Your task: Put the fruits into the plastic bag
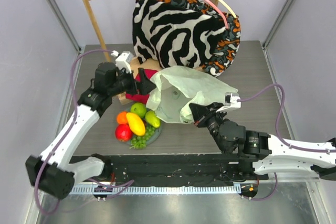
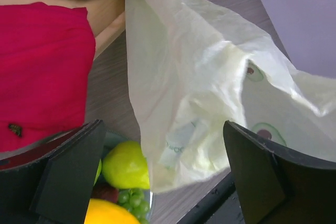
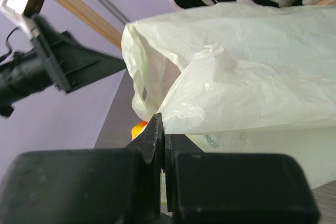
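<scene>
The yellow mango lies uncovered on top of the pile, so my left gripper will move back from the bag's rim and down around the mango's middle (image 1: 136, 123) (image 2: 108, 213) to close.
The fruits (image 1: 135, 124) lie piled on a round grey-green plate (image 1: 156, 135) at the table's front left: orange, green apple, pear, yellow mango, red apple and grapes. The pale-green plastic bag (image 1: 184, 93) is held up just right of the plate, with its mouth open. My right gripper (image 1: 195, 113) is shut on the bag's near edge (image 3: 210, 114) and holds it raised. My left gripper (image 1: 147, 83) is open and empty above the bag's left rim. In the left wrist view, the bag (image 2: 210, 87) and pear (image 2: 126, 165) lie below the left gripper (image 2: 163, 171).
A red cloth (image 1: 137, 88) lies behind the plate under the left gripper. Zebra-striped fabric (image 1: 173, 30) hangs on a wooden rack (image 1: 97, 24) at the back, close behind the bag. A black strip runs along the table's near edge.
</scene>
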`<state>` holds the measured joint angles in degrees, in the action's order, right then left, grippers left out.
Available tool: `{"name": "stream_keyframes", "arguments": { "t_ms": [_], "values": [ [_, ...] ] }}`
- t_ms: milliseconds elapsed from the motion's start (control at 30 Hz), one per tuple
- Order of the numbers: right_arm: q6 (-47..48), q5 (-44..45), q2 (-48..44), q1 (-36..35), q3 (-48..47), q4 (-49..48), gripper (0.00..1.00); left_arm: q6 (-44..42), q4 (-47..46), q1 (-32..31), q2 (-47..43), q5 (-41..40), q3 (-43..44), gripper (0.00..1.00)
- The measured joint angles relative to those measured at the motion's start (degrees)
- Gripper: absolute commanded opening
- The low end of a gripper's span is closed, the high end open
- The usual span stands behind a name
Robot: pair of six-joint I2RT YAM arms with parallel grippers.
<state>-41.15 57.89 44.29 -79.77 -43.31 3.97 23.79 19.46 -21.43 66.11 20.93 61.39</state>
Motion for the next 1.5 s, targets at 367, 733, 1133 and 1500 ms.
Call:
{"name": "stream_keyframes", "arguments": {
  "t_ms": [367,733,1133,1500],
  "values": [
    [1.0,4.0,-1.0,0.0,-2.7,-1.0,0.01,2.3,11.9,0.2,-16.9,-16.5,-8.6,1.0],
    [1.0,3.7,-0.4,0.0,-2.7,-1.1,0.01,10.6,14.3,0.2,-20.1,-20.6,-17.1,0.92],
    [1.0,3.5,-0.7,0.0,-2.7,-1.1,0.01,17.5,13.0,0.2,-18.3,-22.1,-21.6,0.86],
    [1.0,3.5,-1.2,0.0,-2.7,-1.1,0.01,19.0,12.6,0.3,-18.4,-22.3,-23.4,0.74]
  ]
}}
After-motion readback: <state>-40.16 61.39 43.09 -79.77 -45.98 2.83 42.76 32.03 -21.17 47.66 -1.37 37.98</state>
